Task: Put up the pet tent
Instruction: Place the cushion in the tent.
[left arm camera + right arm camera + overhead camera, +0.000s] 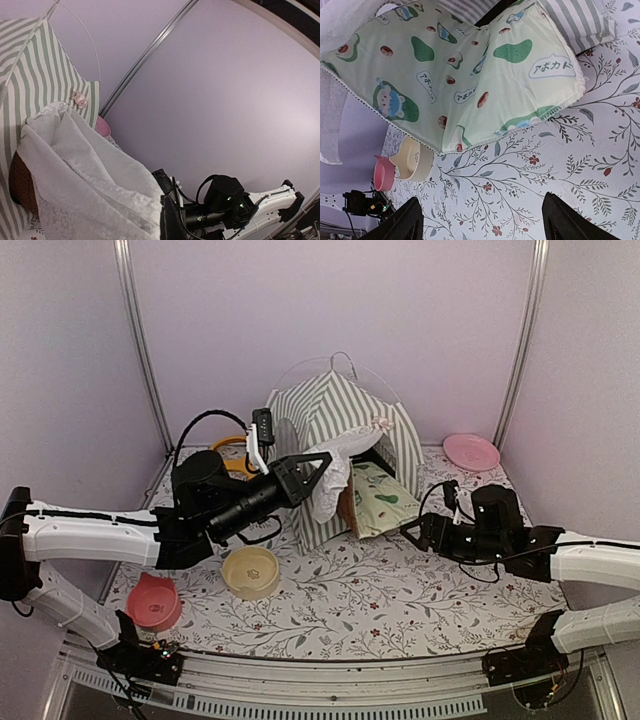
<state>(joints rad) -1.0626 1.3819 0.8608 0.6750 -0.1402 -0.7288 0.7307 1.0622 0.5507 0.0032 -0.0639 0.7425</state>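
Next, my right gripper goes outward and to the left in the top view, onto the mat's front hem [384, 530] [493, 135], because that hem sticks out of the doorway.
The pet tent [335, 410], a grey-green and white striped teepee, stands upright at the back middle of the table. My left gripper [318, 465] is shut on its sheer white lace door flap [338, 480] and holds the flap up and to the left of the doorway. In the left wrist view the lace door flap [75, 170] bunches against the left gripper [169, 220], with the pet tent's striped wall [40, 75] behind. A cream mat with green shapes [470, 65] pokes out of the doorway. My right gripper [482, 220] hangs open just in front of the mat, holding nothing.
A cream bowl [250, 571] and a pink bowl [153, 602] sit at the front left on the floral tablecloth [400, 590]. A pink plate [471, 451] lies at the back right. Lilac walls enclose the table on three sides.
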